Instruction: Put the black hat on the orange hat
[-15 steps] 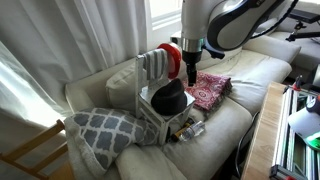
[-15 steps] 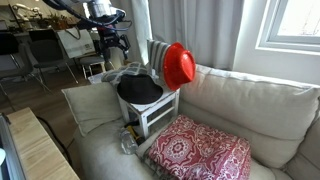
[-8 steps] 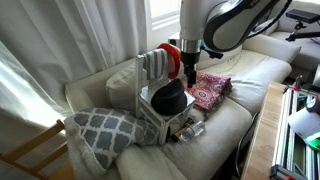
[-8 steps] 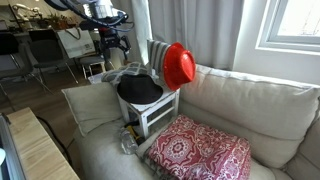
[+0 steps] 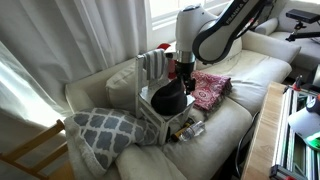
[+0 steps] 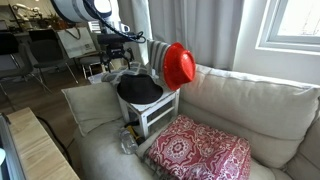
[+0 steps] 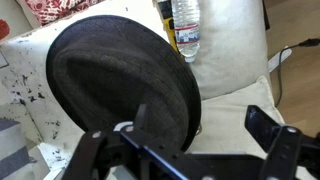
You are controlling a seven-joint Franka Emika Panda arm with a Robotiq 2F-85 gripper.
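The black hat's rim (image 7: 184, 133) at the end away from the red patterned cushion is still below my gripper's spread fingers. My gripper should move down onto it next.
The black hat (image 5: 168, 98) lies crown up on the small white chair (image 5: 152, 118) on the sofa; it also shows in an exterior view (image 6: 140, 89) and fills the wrist view (image 7: 115, 85). The red hat (image 6: 180, 66) hangs on the back of the chair, next to the grey-and-white striped cloth (image 5: 152, 66); in an exterior view only a sliver of it (image 5: 166, 47) shows beside the arm. My gripper (image 5: 184, 74) hangs open just above the black hat's rim, as both exterior views (image 6: 128, 52) show. In the wrist view (image 7: 185, 140) its fingers are spread wide and hold nothing.
A red patterned cushion (image 6: 200, 150) lies on the sofa seat beside the chair. A plastic bottle (image 7: 183, 25) lies on the seat by the chair's foot. A grey patterned cushion (image 5: 105, 130) sits at the sofa's end. A wooden table edge (image 6: 40, 150) stands in front.
My arm has swung over and come down, bringing the open gripper closer above the black hat. Both hats have stayed put.
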